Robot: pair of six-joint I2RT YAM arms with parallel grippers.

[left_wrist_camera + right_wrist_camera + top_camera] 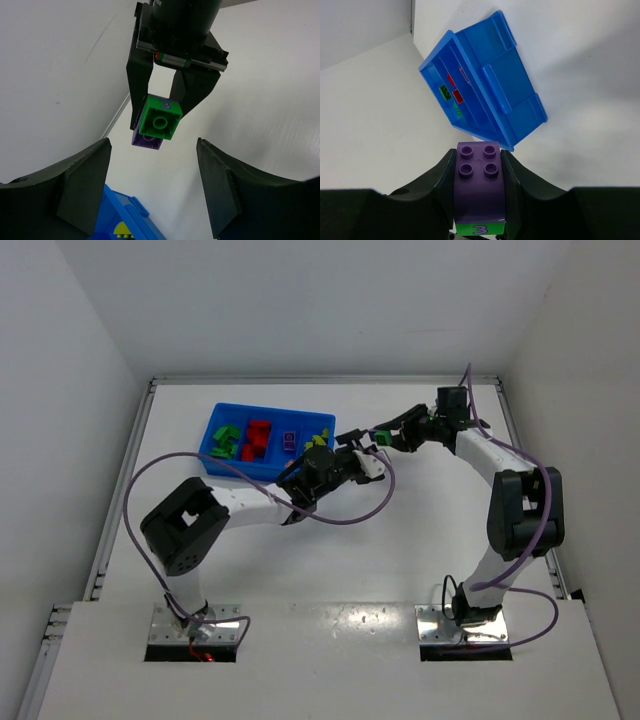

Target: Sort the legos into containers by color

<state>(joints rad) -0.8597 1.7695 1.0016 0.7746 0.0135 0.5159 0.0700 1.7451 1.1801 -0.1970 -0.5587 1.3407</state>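
Note:
My right gripper carries its purple brick left in the top view, over the container holding purple (286, 451), and releases it there next. It matches the lego already inside.
My right gripper (479, 162) is shut on a clump of two legos, a purple brick (479, 185) with a green brick (480, 229) marked "3" stuck to it. The left wrist view shows that clump (160, 122) hanging in the right gripper's jaws, just beyond my left gripper (152, 167), which is open with nothing between its fingers. From above, the two grippers face each other, left gripper (366, 462) and right gripper (386, 439), to the right of the blue tray (212, 426). Its containers hold green (225, 443), red (258, 437), purple (289, 440) and yellow-green (318, 443) legos.
White walls close in the white table on three sides. A purple cable (352, 512) loops off the left arm in front of the tray. The tray's corner (125, 217) lies below the left fingers.

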